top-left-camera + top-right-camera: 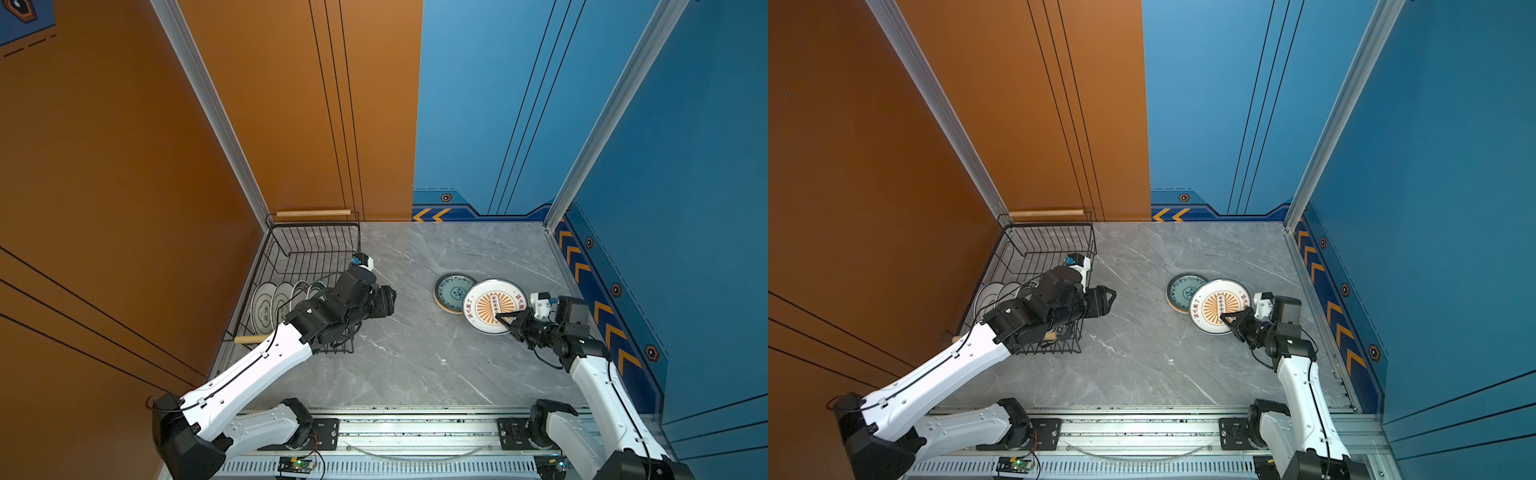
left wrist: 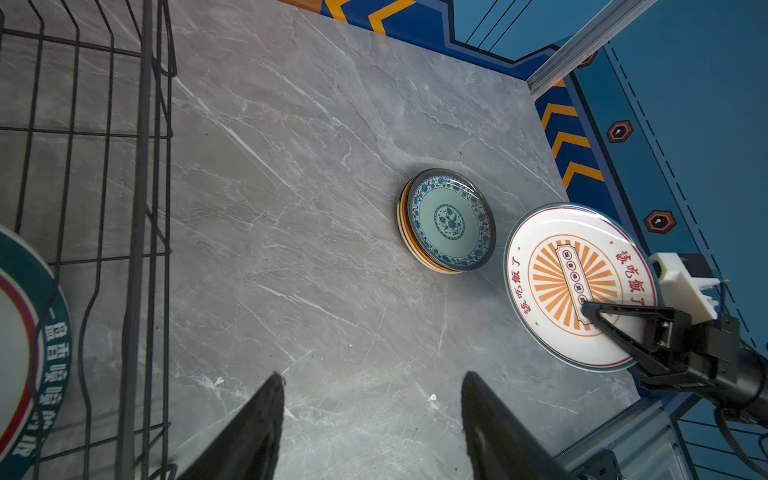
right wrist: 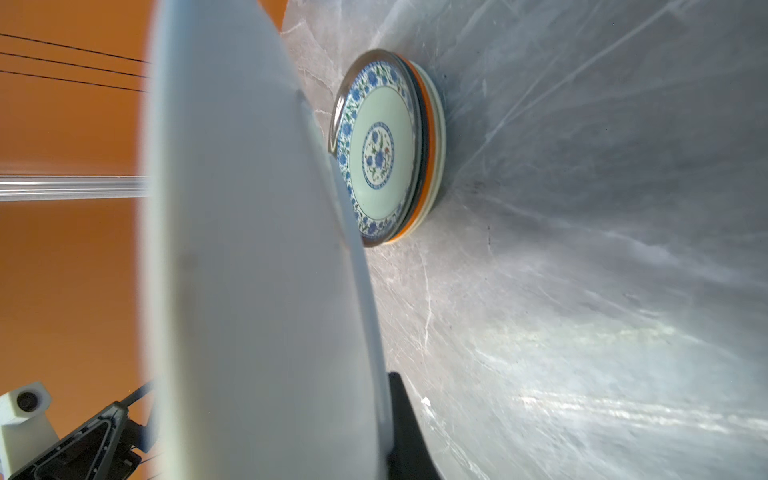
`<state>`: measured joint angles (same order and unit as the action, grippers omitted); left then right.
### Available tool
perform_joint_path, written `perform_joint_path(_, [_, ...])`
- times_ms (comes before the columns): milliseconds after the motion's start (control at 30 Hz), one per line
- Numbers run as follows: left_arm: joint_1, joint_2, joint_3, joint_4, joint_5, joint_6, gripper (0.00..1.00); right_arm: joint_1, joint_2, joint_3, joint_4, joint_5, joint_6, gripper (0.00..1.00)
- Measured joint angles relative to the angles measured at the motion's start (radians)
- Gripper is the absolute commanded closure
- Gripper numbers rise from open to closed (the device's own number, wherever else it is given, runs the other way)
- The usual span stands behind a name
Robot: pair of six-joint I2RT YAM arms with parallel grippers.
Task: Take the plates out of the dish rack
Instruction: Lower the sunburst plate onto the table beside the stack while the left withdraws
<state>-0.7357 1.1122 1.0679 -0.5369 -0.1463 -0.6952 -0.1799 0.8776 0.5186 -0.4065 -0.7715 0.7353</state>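
Observation:
I will next pull back the plate in my right gripper, lower it and let go of the plate's rim: bare marble is below and back toward the base, clear of the stack.
The black wire dish rack (image 1: pixel 316 226) (image 1: pixel 1050 237) stands at the left, with several white plates (image 1: pixel 264 307) (image 1: pixel 994 297) upright in its near end. One dark-rimmed plate (image 2: pixel 50 332) shows behind the rack wires (image 2: pixel 141 166). My left gripper (image 1: pixel 390 301) (image 1: pixel 1111 299) (image 2: pixel 372 376) hangs open and empty just right of the rack. My right gripper (image 1: pixel 503 318) (image 1: pixel 1225 318) (image 2: pixel 588 311) is shut on the near rim of a large white plate with an orange sunburst (image 1: pixel 494 305) (image 1: pixel 1219 306) (image 2: pixel 557 274). That plate's pale underside (image 3: pixel 249 249) fills the right wrist view beside one finger (image 3: pixel 405 415).
A stack of small plates with a teal-patterned one on top (image 1: pixel 455 292) (image 1: pixel 1185 291) (image 2: pixel 449 220) (image 3: pixel 382 153) lies on the grey marble table (image 1: pixel 415 353), just left of the held plate. Orange and blue walls enclose the table.

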Motion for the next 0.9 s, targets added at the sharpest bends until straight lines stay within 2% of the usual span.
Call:
perform_joint_path(367, [0.002, -0.023, -0.018, -0.046, -0.059, 0.014, 0.27, 0.008, -0.03, -0.071, -0.145, -0.008, -0.063, 1.0])
perform_joint_path(533, [0.018, -0.051, -0.016, -0.104, -0.093, 0.028, 0.26, 0.063, -0.032, -0.107, -0.158, 0.017, -0.062, 1.0])
perform_joint_path(900, [0.182, -0.104, -0.013, -0.19, -0.104, 0.043, 0.26, 0.251, 0.003, -0.166, -0.027, 0.095, 0.053, 1.0])
